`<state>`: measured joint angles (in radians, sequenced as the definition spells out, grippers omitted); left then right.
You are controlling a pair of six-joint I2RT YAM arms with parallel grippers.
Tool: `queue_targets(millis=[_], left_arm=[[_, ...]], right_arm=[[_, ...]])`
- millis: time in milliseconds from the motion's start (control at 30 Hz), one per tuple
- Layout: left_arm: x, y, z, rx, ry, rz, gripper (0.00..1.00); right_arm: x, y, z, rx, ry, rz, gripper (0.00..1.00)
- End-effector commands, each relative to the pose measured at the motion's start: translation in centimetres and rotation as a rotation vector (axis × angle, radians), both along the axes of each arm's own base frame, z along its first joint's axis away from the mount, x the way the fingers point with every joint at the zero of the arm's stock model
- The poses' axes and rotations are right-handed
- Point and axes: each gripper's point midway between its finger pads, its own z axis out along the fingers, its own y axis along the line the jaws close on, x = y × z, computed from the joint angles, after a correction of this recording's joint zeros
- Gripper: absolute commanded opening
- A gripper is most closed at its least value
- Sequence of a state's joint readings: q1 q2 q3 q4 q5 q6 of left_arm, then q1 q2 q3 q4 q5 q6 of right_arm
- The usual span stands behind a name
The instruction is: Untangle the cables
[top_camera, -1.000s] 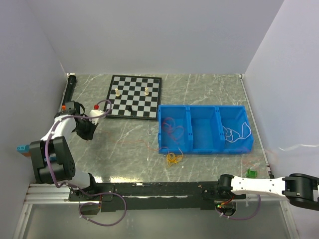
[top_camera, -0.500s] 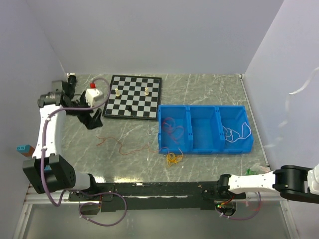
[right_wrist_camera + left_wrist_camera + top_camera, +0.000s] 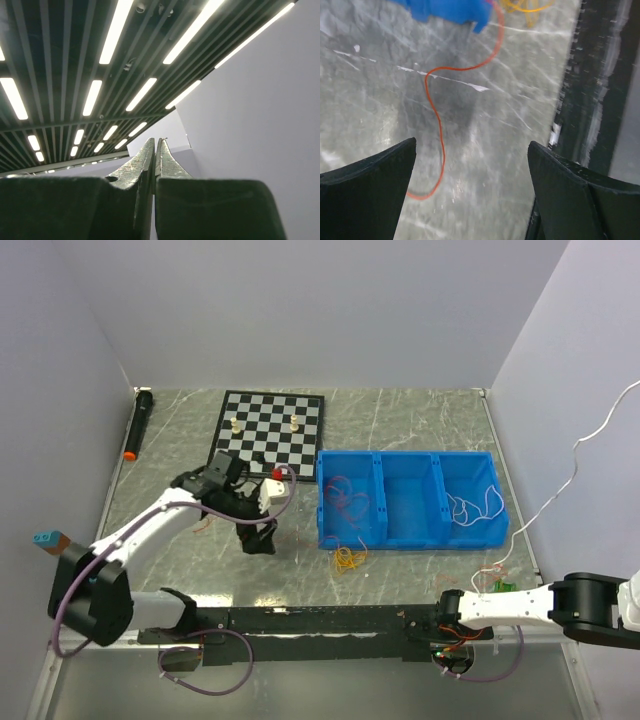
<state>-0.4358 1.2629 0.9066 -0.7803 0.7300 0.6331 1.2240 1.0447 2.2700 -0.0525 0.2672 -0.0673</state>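
Observation:
My left gripper goes down toward the blue bin point(image 3: 380, 538) next, onto the bend of the thin red-orange cable, because there the cable lies clear of the yellow bundle.
My left gripper point(image 3: 258, 538) hangs open just left of the blue bin point(image 3: 380, 538). In the left wrist view it point(image 3: 472, 145) is over the table, and a thin red-orange cable point(image 3: 437, 125) lies between its fingers, nearer the left one and untouched. A yellow cable bundle point(image 3: 348, 558) lies in front of the bin. A red cable point(image 3: 345, 502) sits in the left compartment and a white one point(image 3: 470, 506) in the right. Another white cable point(image 3: 560, 485) rises from the table's right side off the right edge. My right gripper point(image 3: 156, 142) is shut, pointing at the ceiling, a thread end at its tip.
A chessboard point(image 3: 270, 433) with a few pieces lies at the back. A black marker point(image 3: 138, 425) lies by the left wall. A small green object point(image 3: 505, 587) sits near the right front corner. A black rail point(image 3: 320, 620) runs along the front edge.
My left arm swung from the back left up and over to the table's middle beside the bin, and its gripper opened. The white cable at the right rose higher.

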Motion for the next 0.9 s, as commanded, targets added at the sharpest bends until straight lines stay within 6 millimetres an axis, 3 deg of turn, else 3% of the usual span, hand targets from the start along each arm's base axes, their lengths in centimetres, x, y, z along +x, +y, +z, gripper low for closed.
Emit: queue_targets(millis=[0,100,300,467,600,700,867], left_arm=[[3.5,-3.5,-0.1,-0.067,-0.131,0.044,0.97],[3.4,-5.2,-1.1,-0.057,-0.138,-0.003,0.97],[5.2,-7.3,-3.2,-0.026,-0.189,-0.010,0.97],[5.4,-7.9,-6.4,0.019,-0.164,-0.055,0.97],[5.1,-8.5,-7.2,0.047,-0.148,-0.108,0.98],[4.1,-8.2,-7.0,0.049,-0.135,-0.148,0.79],[2.5,-6.7,-5.5,0.068,-0.161,-0.189,0.14]], right_arm=[[-0.4,0.2,0.1,0.007,-0.016,0.028,0.00],[-0.3,0.2,-0.2,0.005,-0.008,0.019,0.00],[-0.4,0.1,-0.7,-0.005,-0.009,0.021,0.00],[-0.4,0.0,-0.9,-0.012,-0.007,0.023,0.00],[-0.4,-0.3,-1.2,-0.013,-0.003,0.020,0.00],[-0.4,-0.6,-1.3,-0.011,0.001,0.014,0.00],[-0.5,-1.0,-1.5,-0.007,0.002,0.008,0.00]])
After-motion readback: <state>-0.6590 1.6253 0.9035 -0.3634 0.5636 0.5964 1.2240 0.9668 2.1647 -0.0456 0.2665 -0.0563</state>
